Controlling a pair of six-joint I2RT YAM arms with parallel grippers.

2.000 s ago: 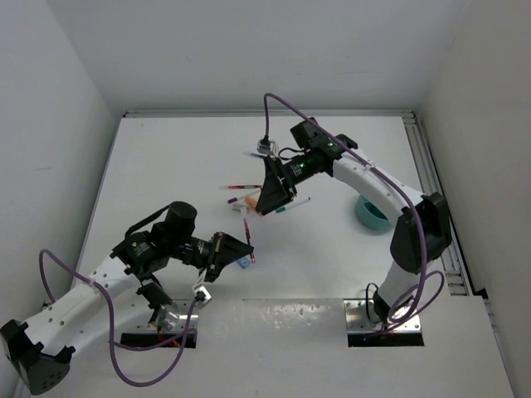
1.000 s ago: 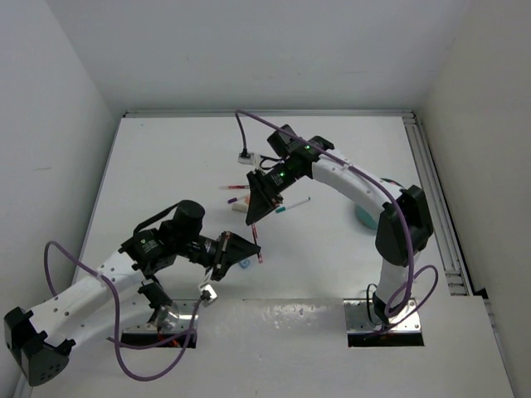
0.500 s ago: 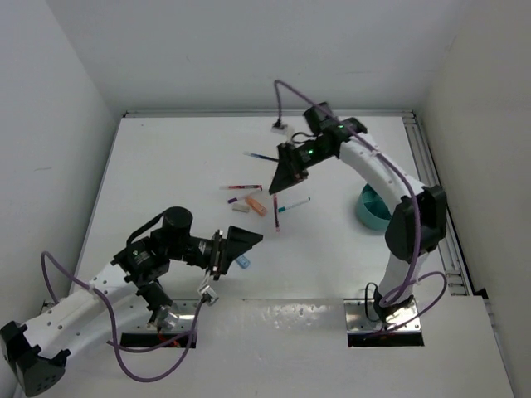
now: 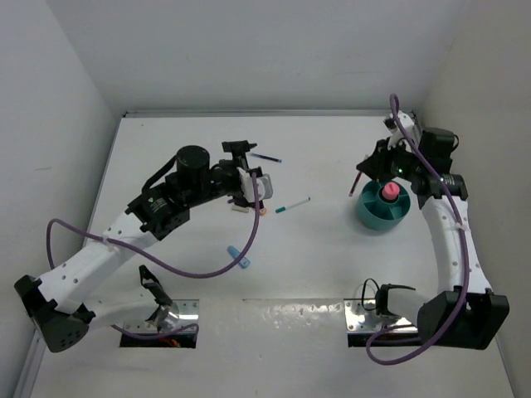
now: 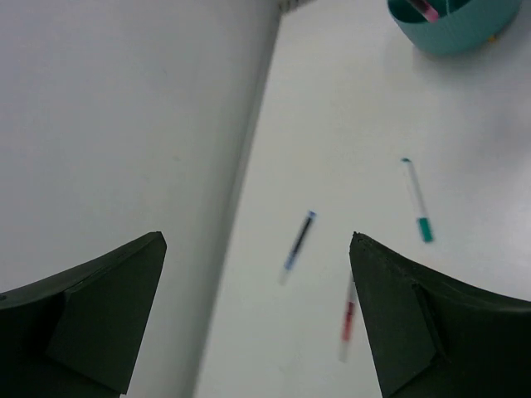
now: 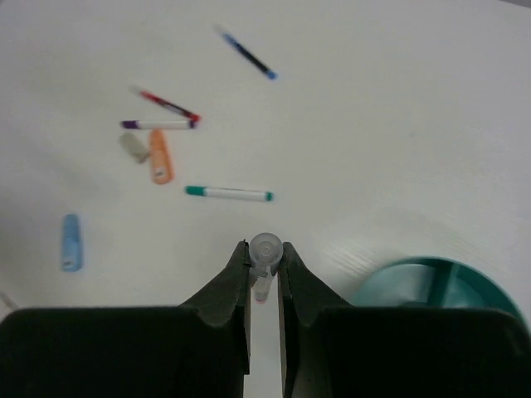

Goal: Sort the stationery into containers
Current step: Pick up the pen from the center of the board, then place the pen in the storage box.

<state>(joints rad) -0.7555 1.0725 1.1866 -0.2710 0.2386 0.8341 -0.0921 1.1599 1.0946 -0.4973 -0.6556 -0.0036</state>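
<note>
My right gripper shifts over the cup and lowers into the space beside the pink marker next, since the red pen hangs outside the cup's rim.
My right gripper (image 4: 365, 170) is shut on a thin red pen (image 4: 357, 184) with a clear cap (image 6: 265, 247). The pen hangs just left of the round teal organiser cup (image 4: 372, 217), which holds a fat pink marker (image 4: 388, 191). My left gripper (image 4: 249, 176) is open and empty, raised over the loose stationery. In the right wrist view a blue pen (image 6: 247, 54), a red pen (image 6: 168, 105), a purple pen (image 6: 158, 124), a beige eraser (image 6: 133, 146), an orange stick (image 6: 159, 157), a teal pen (image 6: 229, 193) and a blue stick (image 6: 71, 242) lie on the table.
The white table (image 4: 166, 166) is walled at the left, back and right. A metal rail (image 4: 431, 166) runs along its right edge. The left arm's body hides part of the loose pile in the top view. Both arm bases sit at the near edge.
The right arm has swung right with the red pen, from the table's middle to beside the cup. The left gripper has opened, and that arm has lifted and moved back over the pile.
</note>
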